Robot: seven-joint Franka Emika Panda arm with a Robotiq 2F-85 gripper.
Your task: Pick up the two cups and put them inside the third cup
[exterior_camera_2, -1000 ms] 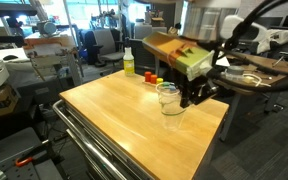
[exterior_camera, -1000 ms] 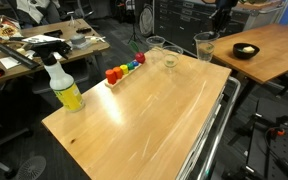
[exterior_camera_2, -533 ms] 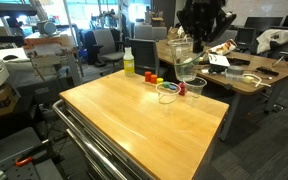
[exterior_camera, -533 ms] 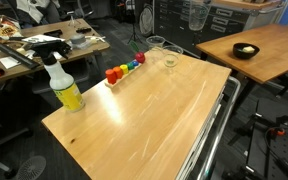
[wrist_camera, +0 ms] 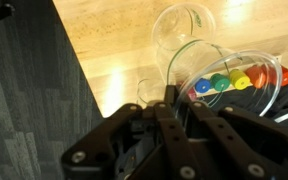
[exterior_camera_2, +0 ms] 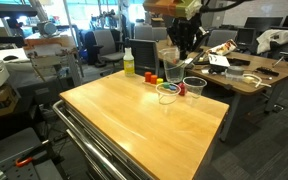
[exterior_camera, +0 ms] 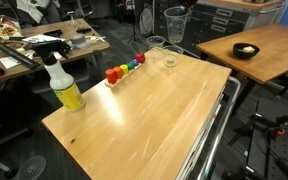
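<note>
I should move my gripper over the front table cup's opening [exterior_camera: 171, 54] [wrist_camera: 184, 28] next, as it lies below my gripper. Then I should lower the held cup inside and let go of its side.
My gripper [exterior_camera_2: 176, 38] is shut on a clear cup [exterior_camera: 175, 25] and holds it in the air, tilted, above the far end of the wooden table [exterior_camera: 154, 110]. The held cup also shows in an exterior view [exterior_camera_2: 169, 53] and fills the wrist view [wrist_camera: 224, 75] in front of the fingers [wrist_camera: 169, 105]. Two more clear cups stand below it on the table, one [exterior_camera: 156, 45] at the far edge and one [exterior_camera: 170, 58] just in front of it. They show in an exterior view too [exterior_camera_2: 168, 92] [exterior_camera_2: 194, 86]. One table cup lies under the held cup in the wrist view [wrist_camera: 182, 25].
A row of small coloured blocks [exterior_camera: 125, 67] lies next to the cups. A spray bottle with a yellow label [exterior_camera: 64, 85] stands at the table's side. A second table with a dark bowl [exterior_camera: 245, 50] is nearby. A metal cart rail [exterior_camera: 216, 125] runs along the table edge.
The gripper carried the clear cup up and sideways, and now holds it above the two standing cups.
</note>
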